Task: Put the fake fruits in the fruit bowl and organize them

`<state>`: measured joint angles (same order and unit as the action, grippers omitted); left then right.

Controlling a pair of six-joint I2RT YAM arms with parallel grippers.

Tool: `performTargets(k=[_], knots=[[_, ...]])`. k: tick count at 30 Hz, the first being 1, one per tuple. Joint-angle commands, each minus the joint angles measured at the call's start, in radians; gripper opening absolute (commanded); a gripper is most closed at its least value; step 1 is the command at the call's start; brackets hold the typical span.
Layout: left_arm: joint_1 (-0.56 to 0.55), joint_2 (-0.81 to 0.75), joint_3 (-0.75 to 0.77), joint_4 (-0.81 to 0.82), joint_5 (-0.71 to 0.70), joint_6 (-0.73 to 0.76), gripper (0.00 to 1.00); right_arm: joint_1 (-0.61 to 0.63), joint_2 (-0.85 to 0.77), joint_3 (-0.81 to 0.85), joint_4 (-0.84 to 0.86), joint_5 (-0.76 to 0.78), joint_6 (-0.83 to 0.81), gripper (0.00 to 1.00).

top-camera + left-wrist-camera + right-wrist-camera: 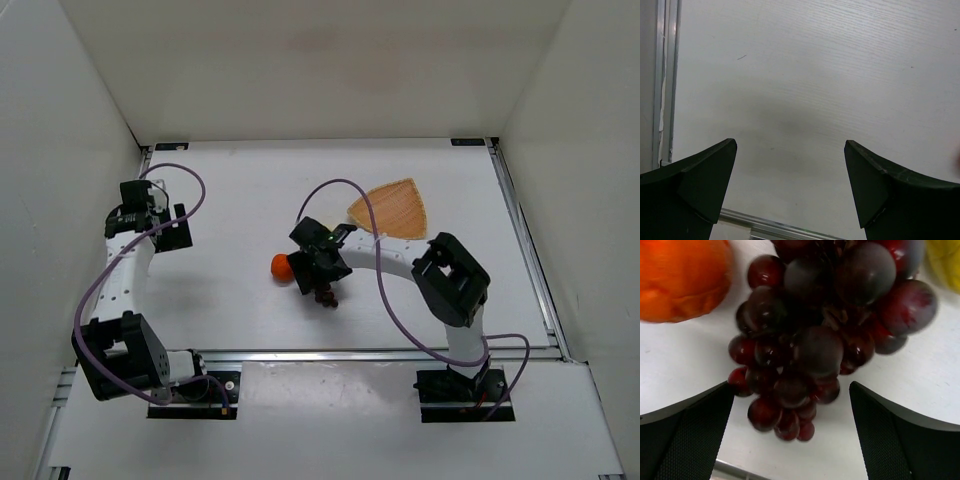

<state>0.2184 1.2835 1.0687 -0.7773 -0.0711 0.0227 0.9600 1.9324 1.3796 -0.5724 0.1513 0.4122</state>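
My left gripper is going to swing to the right in the top view next and go down around the orange (282, 267), which is still outside the bowl (392, 208).
The dark purple-red grapes (825, 325) lie on the white table and fill the right wrist view; in the top view they (326, 296) peek out below the wrist. My right gripper (791, 385) is open, low over them, with a finger on each side of the bunch's lower end, not closed on it. The orange (682, 277) lies just left of the grapes and shows in the top view (281, 266). A bit of the yellow banana (946, 260) shows at the upper right; the top view hides it. The wicker bowl (392, 208) sits empty behind. My left gripper (790, 142) is open and empty.
White walls enclose the table on three sides. A metal rail (785, 227) runs along the near table edge, and another rail (525, 250) runs along the right side. The right arm's purple cable (385, 290) loops above the table beside the bowl.
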Motion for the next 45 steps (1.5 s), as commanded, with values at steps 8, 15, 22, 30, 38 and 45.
performTargets(k=[8, 15, 22, 30, 38, 45], knots=[[-0.005, 0.013, 0.005, 0.004, 0.011, 0.017, 1.00, 0.000, 0.019, 0.049, -0.001, 0.016, 0.014, 0.31], [-0.098, -0.006, -0.013, -0.005, 0.034, 0.069, 1.00, 0.031, -0.165, 0.048, -0.110, 0.059, -0.036, 0.20], [-0.279, 0.029, 0.010, -0.014, 0.004, 0.112, 1.00, -0.084, -0.306, 0.202, -0.242, 0.102, -0.084, 0.15], [-0.530, 0.138, 0.149, -0.053, 0.065, 0.145, 1.00, -0.424, -0.196, 0.379, -0.291, 0.022, -0.159, 0.15], [-0.766, 0.394, 0.333, -0.128, 0.056, 0.154, 1.00, -0.579, 0.084, 0.536, -0.366, 0.080, -0.159, 0.32], [-0.838, 0.513, 0.373, -0.168, 0.004, 0.154, 1.00, -0.632, 0.116, 0.532, -0.388, 0.057, -0.101, 0.78]])
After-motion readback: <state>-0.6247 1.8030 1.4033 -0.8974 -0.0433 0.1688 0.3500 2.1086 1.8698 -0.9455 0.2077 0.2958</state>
